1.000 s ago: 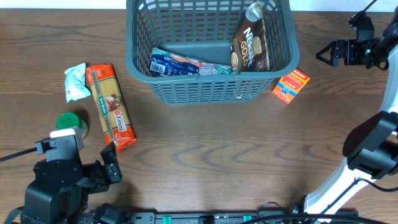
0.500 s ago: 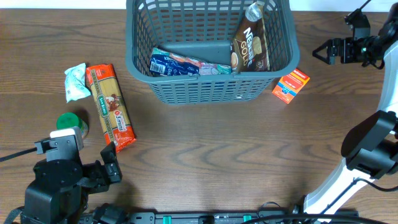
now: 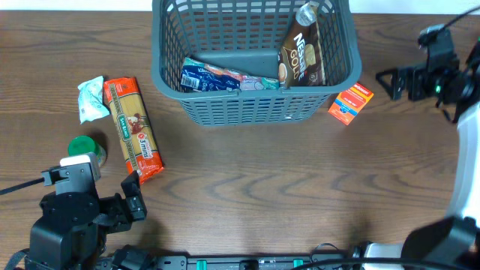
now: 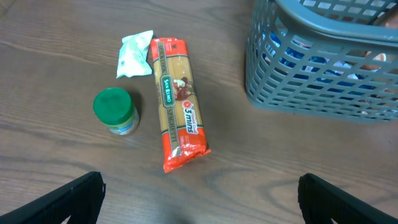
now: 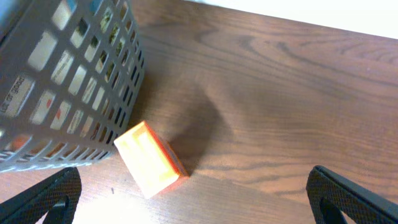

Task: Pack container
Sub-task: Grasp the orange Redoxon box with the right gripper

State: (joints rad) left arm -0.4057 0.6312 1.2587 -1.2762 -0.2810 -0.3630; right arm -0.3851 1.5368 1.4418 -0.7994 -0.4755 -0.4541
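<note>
My right gripper is next to go down and over toward the basket's corner, with its open fingers on both sides of the small orange box (image 3: 350, 103) (image 5: 151, 160), because the box is below and beside it.
The container (image 3: 247, 96), a big dark grey slatted basket, stands at the table's far middle and shows in the left wrist view (image 4: 311, 81) and the right wrist view (image 5: 68, 87). Inside lie a blue packet (image 3: 217, 76) and a brown coffee pouch (image 3: 304, 52). A small orange box (image 3: 351, 102) (image 5: 149, 162) rests on the table by the basket's right front corner. My right gripper (image 3: 384, 82) (image 5: 196, 202) hovers open just right of that box, holding nothing. My left gripper (image 4: 199, 205) is open and high at the near left, short of a red pasta packet (image 3: 133, 127) (image 4: 177, 102).
Left of the pasta packet lie a white-green sachet (image 3: 91, 99) (image 4: 134, 55) and a green-lidded jar (image 3: 86, 146) (image 4: 115, 112). The left gripper's body and wrist fill the near left corner. The right arm (image 3: 465, 150) runs along the right edge.
My right gripper has shifted a little left and toward the near side, closer to the orange box, and its arm has swung. The left arm and all items are unmoved.
</note>
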